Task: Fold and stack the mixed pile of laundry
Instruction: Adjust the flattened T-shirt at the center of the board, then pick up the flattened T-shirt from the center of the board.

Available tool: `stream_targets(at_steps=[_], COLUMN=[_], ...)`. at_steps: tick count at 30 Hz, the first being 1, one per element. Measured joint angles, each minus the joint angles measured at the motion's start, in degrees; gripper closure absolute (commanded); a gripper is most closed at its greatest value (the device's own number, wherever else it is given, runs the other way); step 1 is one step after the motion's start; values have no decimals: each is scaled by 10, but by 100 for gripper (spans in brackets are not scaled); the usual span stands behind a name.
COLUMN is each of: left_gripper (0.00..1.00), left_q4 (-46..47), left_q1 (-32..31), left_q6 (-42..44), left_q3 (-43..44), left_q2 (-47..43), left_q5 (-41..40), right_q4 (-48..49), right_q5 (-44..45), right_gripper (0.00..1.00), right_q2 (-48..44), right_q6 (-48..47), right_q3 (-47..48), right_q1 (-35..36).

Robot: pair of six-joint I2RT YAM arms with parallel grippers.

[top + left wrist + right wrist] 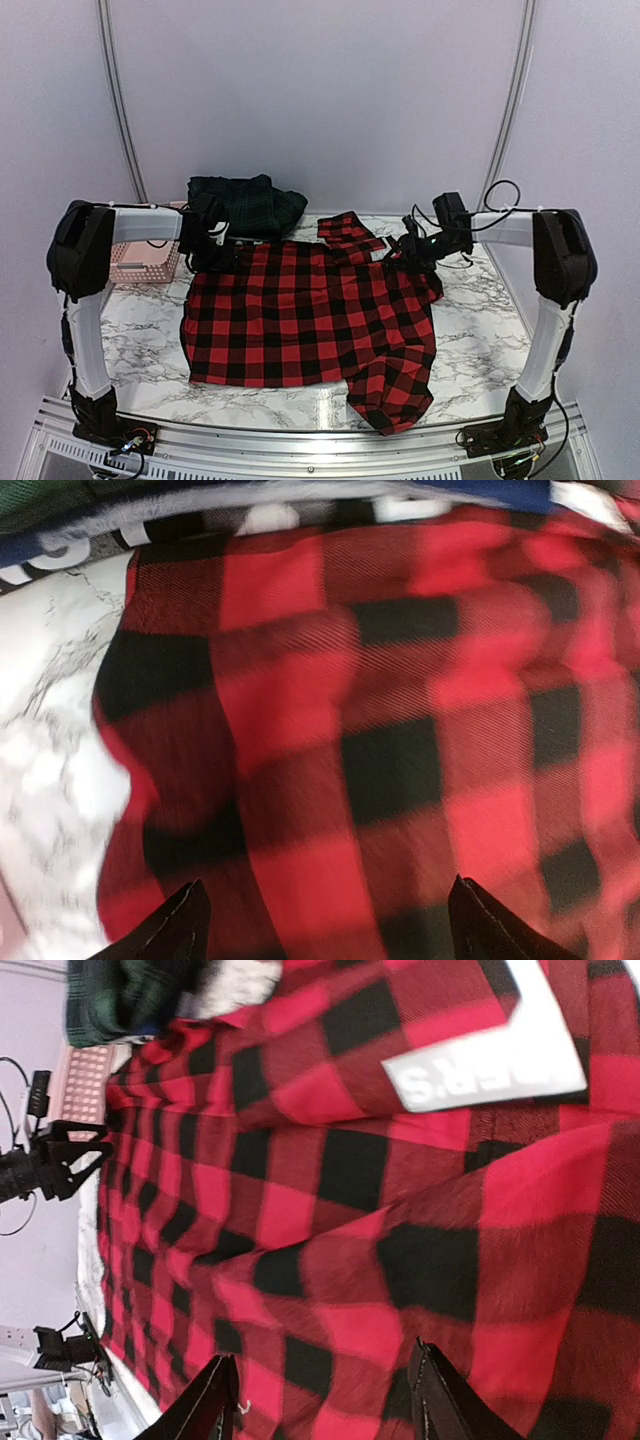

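The front fold lies crooked below my right gripper, nearer my base. I should move that gripper back and down next, to the front fold's edge by the bare marble.
The red-and-black checked shirt (310,320) lies spread over the marble table (140,350), one part hanging toward the front edge. It fills the left wrist view (380,730) and the right wrist view (330,1190). A dark green plaid piece (245,203) sits bunched at the back. A navy piece with white lettered band (40,560) lies along the shirt's top edge. My left gripper (203,243) is open above the shirt's back-left corner, fingertips (185,925) apart. My right gripper (410,245) is open above the back-right part, near a white label (490,1055).
A pink perforated basket (145,262) stands at the back left under the left arm; it also shows in the right wrist view (85,1085). A grey curtain wall closes the back. Bare marble shows at the left and right of the shirt.
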Motion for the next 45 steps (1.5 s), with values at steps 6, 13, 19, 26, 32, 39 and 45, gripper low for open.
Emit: stream_targets(at_steps=[6, 13, 19, 26, 32, 39, 45], left_gripper=[14, 13, 13, 15, 16, 16, 19], left_q4=[7, 19, 12, 12, 11, 11, 11], left_q1=[-19, -78, -125, -125, -125, -125, -125], left_q6=[-56, -206, -324, -396, -428, -445, -455], left_q3=[-140, -328, -436, -450, -468, -472, -486], left_q2=[-200, -404, -469, -506, -506, -515, -530], left_q5=[42, 62, 65, 51, 49, 34, 26], right_q4=[-33, -115, -174, -150, -109, -61, -56], right_q5=[5, 14, 19, 1, -4, -6, -4], right_gripper=[46, 50, 58, 66, 70, 90, 100], right_q2=[-240, -457, -517, -522, -489, -464, -474], right_q6=[20, 87, 125, 162, 180, 193, 202], right_q3=[-123, -378, -482, -548, -554, -557, -558], right_q1=[-1, 6, 50, 78, 90, 90, 91])
